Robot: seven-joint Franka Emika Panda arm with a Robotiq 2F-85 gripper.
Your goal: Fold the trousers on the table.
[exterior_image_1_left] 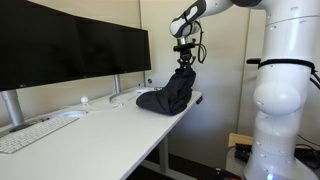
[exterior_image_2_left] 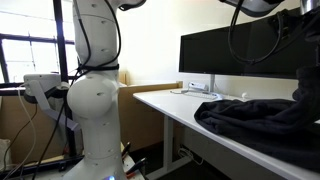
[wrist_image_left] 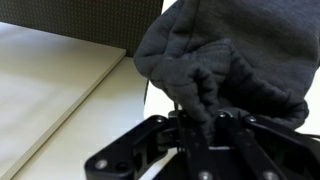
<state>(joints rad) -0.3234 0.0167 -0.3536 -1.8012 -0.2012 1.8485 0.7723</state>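
Observation:
The held fold still stands peaked above the heap. It goes slightly down and outward over the table's far end (exterior_image_1_left: pixel 188 97) next, then my gripper opens.
The dark grey trousers (exterior_image_1_left: pixel 170 95) lie in a heap on the far end of the white table (exterior_image_1_left: pixel 90 130). My gripper (exterior_image_1_left: pixel 185 60) is above the heap, shut on a fold of the trousers and lifting it into a peak. In the wrist view the trousers (wrist_image_left: pixel 235 50) hang bunched between my closed fingers (wrist_image_left: pixel 200 115). In an exterior view the trousers (exterior_image_2_left: pixel 260 118) spread over the table end (exterior_image_2_left: pixel 190 115); the gripper is out of that frame.
Two large black monitors (exterior_image_1_left: pixel 70 45) stand along the back of the table, with a white keyboard (exterior_image_1_left: pixel 30 133) in front. The robot's white base (exterior_image_1_left: pixel 284 164) stands beside the table end. A wall is just behind the trousers.

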